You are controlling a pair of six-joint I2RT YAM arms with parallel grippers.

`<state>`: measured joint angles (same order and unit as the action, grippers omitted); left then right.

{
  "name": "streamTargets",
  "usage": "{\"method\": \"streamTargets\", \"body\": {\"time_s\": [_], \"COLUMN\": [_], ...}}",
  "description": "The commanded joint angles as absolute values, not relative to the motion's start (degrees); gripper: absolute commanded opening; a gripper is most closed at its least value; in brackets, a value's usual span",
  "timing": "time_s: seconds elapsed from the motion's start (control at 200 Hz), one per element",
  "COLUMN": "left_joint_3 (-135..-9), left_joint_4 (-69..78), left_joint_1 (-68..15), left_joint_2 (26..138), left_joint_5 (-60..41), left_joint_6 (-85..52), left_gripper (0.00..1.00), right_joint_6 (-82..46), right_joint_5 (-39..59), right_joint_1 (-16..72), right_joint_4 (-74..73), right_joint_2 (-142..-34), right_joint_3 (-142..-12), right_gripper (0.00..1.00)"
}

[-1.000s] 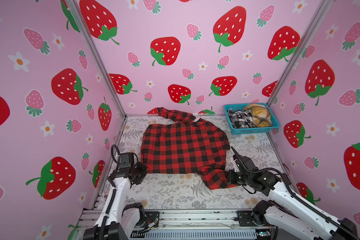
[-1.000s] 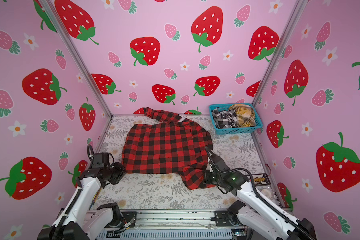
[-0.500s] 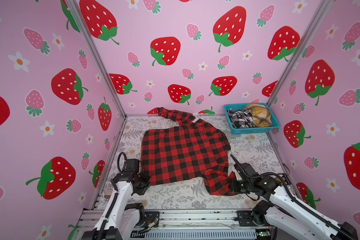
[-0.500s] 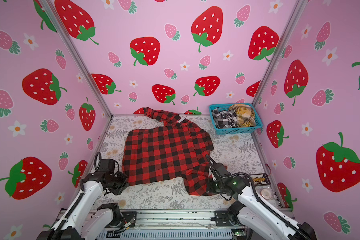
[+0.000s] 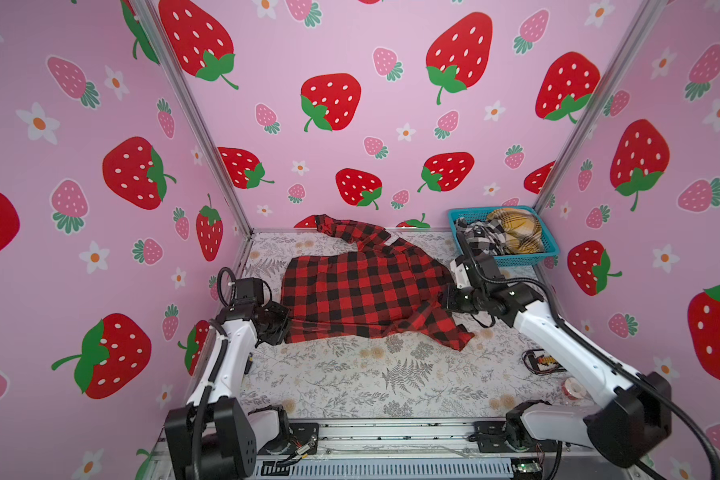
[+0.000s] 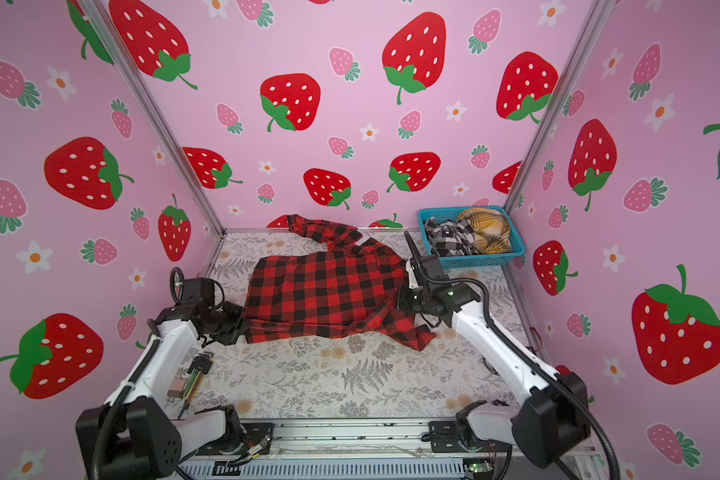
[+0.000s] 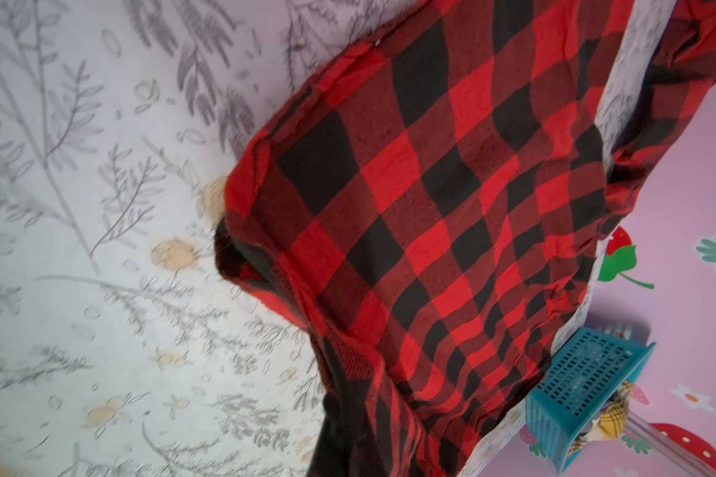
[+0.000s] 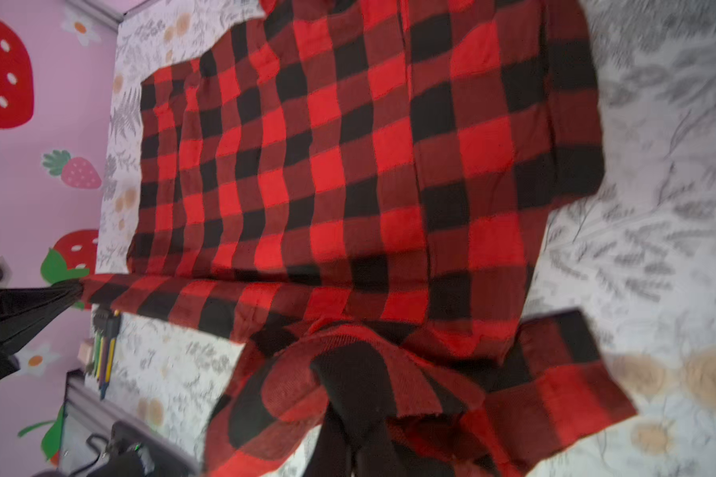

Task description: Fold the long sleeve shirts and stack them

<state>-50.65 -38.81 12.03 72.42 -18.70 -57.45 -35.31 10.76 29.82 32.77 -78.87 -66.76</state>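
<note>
The right gripper will next move the bunched fabric outward, lower it onto the shirt's flat body near the basket [image 8: 453, 127] and let go of it, since that lies outward of and below the gripper.
A red-and-black checked long sleeve shirt [image 5: 362, 286] [image 6: 325, 291] lies spread on the floral table, one sleeve trailing toward the back wall. My left gripper [image 5: 282, 322] [image 6: 242, 325] is shut on the shirt's near left corner. In the left wrist view the cloth [image 7: 430, 206] hangs from the left gripper [image 7: 348, 433]. My right gripper [image 5: 443, 299] [image 6: 398, 300] is shut on bunched fabric at the shirt's near right side. In the right wrist view the right gripper [image 8: 352, 396] pinches a fold of the shirt [image 8: 348, 165]. A flap lies loose to the right of it.
A blue basket [image 5: 512, 261] [image 6: 474, 262] at the back right holds a black-and-white plaid garment [image 5: 479, 239] and a yellow plaid one [image 5: 516, 232]. Hex keys and small tools [image 6: 194, 374] lie near left; a tape roll [image 5: 572, 388] and a cabled part [image 5: 543, 359] near right. Pink walls enclose three sides.
Both grippers first drew the shirt's near edge toward the front, then carried it back toward the far wall. The near hem is now held up off the table in both grippers.
</note>
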Motion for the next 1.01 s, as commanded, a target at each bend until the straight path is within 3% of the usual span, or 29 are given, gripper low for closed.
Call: {"method": "streamTargets", "body": {"time_s": [0.0, 0.31, 0.33, 0.345, 0.375, 0.41, 0.455, 0.525, 0.67, 0.851, 1.001], "left_joint_3": [-56.2, -74.4, -75.2, -75.8, -76.8, -77.0, -76.5, -76.7, -75.5, -64.1, -59.5], "left_joint_4": [-30.6, -29.9, -30.0, -30.3, -31.3, -31.7, -31.7, -33.8, -38.9, -37.6, -35.7], "left_joint_1": [13.3, 12.7, 12.7, 12.7, 12.7, 12.7, 12.5, 12.1, 10.6, 5.7, 5.4], "left_joint_2": [82.5, 110.1, 111.0, 111.6, 112.1, 111.5, 109.5, 105.7, 98.4, 89.2, 89.0], "left_joint_5": [-20.9, -24.6, -24.9, -24.9, -24.3, -23.5, -21.9, -18.9, -16.0, -16.8, -18.7], "left_joint_6": [-59.0, -52.9, -52.5, -52.2, -51.8, -51.9, -51.9, -50.8, -48.2, -48.9, -48.4], "left_gripper": [0.0, 0.0, 0.0, 0.04, 0.24, 0.39, 0.52, 0.6, 0.59, 0.59, 0.64], "right_joint_6": [-29.4, -27.3, -27.4, -27.4, -27.1, -26.7, -26.3, -25.6, -23.9, -22.5, -20.4], "right_joint_5": [12.6, 19.6, 19.8, 20.0, 20.2, 19.8, 18.9, 17.1, 13.3, 9.2, 5.2], "right_joint_1": [24.6, 20.7, 20.7, 20.7, 20.6, 20.7, 20.7, 20.7, 21.7, 24.3, 27.0], "right_joint_4": [30.0, 34.3, 34.6, 34.7, 35.2, 36.4, 36.9, 36.0, 34.6, 32.8, 34.9], "right_joint_2": [-91.2, -122.4, -123.5, -124.2, -125.3, -125.8, -125.0, -121.1, -109.4, -93.9, -89.6], "right_joint_3": [-76.7, -104.7, -105.9, -106.7, -108.4, -110.0, -110.5, -107.6, -93.9, -74.4, -67.3], "right_gripper": [0.0, 0.0, 0.05, 0.1, 0.2, 0.3, 0.39, 0.54, 0.64, 0.72, 0.79]}}
